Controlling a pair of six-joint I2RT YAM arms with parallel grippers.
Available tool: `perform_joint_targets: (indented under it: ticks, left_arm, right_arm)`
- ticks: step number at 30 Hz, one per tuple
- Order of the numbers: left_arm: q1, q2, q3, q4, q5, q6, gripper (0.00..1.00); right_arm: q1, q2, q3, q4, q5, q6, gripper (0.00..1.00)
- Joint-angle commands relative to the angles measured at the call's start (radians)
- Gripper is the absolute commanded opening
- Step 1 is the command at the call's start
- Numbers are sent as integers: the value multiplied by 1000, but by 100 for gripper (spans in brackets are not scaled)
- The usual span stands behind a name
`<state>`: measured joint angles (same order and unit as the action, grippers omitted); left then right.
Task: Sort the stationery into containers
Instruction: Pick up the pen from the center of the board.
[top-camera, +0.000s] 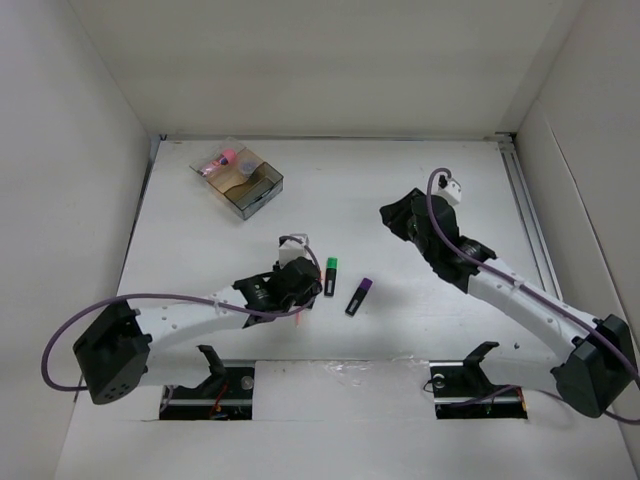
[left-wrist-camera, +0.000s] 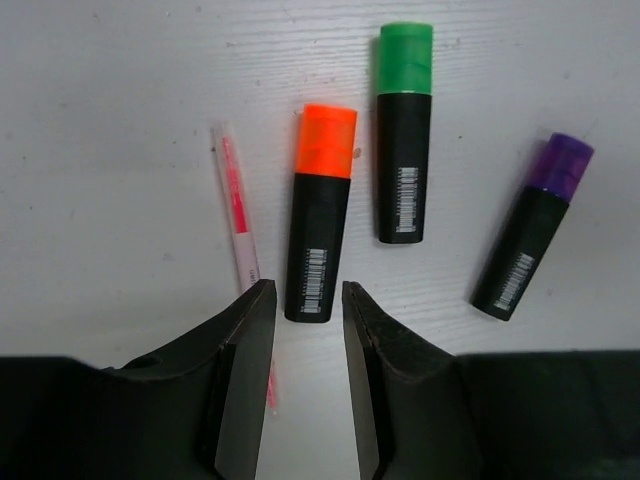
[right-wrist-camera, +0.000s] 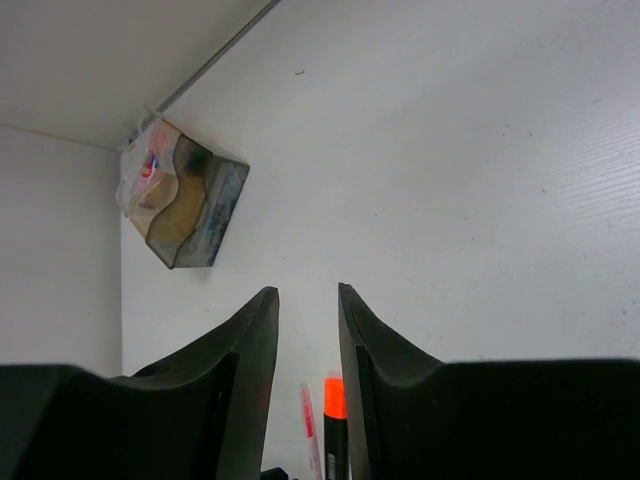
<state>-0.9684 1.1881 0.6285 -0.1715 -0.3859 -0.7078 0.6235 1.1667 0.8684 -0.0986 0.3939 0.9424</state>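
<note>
The pink pen lies crooked. My left gripper will next move away from the orange highlighter, turn and go down to the thin pink pen's pale middle (left-wrist-camera: 246, 261).
In the left wrist view three black highlighters lie side by side on the white table: orange (left-wrist-camera: 320, 215), green (left-wrist-camera: 404, 130) and purple (left-wrist-camera: 532, 225). A thin pink pen (left-wrist-camera: 240, 215) lies left of the orange one. My left gripper (left-wrist-camera: 305, 295) is open and empty, its jaws just short of the orange highlighter's near end. From above it (top-camera: 300, 280) hides the orange one; green (top-camera: 329, 276) and purple (top-camera: 359, 296) show. The clear box (top-camera: 240, 178) stands far left with the pink-topped bottle (top-camera: 222, 160) inside. My right gripper (right-wrist-camera: 307, 295) is open and empty. The bluish pen is out of view.
White walls close in the table on the left, back and right. A metal rail (top-camera: 530, 220) runs along the right edge. The right arm's white connector (top-camera: 452, 187) and purple cable stick up at mid right. The box also shows in the right wrist view (right-wrist-camera: 180, 195).
</note>
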Motion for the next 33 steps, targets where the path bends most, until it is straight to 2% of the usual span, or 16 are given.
perform_joint_targets:
  ticks: [1, 5, 10, 15, 17, 20, 23, 26, 28, 33]
  left_arm:
    - [-18, 25, 28, -82, -105, -62, 30]
    - [-18, 25, 17, -82, -94, -102, 28]
    - [-18, 64, 17, -100, -94, -111, 27]
    - [-18, 114, 8, -82, -59, -111, 25]
    - [-18, 127, 8, -82, -70, -111, 25]
    - [-18, 159, 13, -68, -70, -111, 25]
    - [-18, 208, 25, -85, -82, -111, 20]
    - [-18, 238, 39, -97, -91, -111, 9]
    - [-18, 269, 57, -109, -103, -111, 1]
    - [-18, 278, 112, -109, -146, -95, 0]
  right_arm:
    - [10, -30, 0, 39, 30, -1, 36]
    - [10, -61, -9, 39, 30, -10, 32]
    - [10, -50, 1, 39, 13, -10, 17]
    - [10, -50, 1, 39, 16, -10, 9]
    - [10, -61, 1, 39, -1, -10, 9]
    - [10, -70, -8, 39, 12, -10, 15]
    - [10, -70, -8, 39, -9, -10, 19]
    - [10, -70, -8, 39, -7, -10, 25]
    - [10, -70, -8, 39, 2, -19, 25]
    - [10, -94, -8, 39, 2, -19, 26]
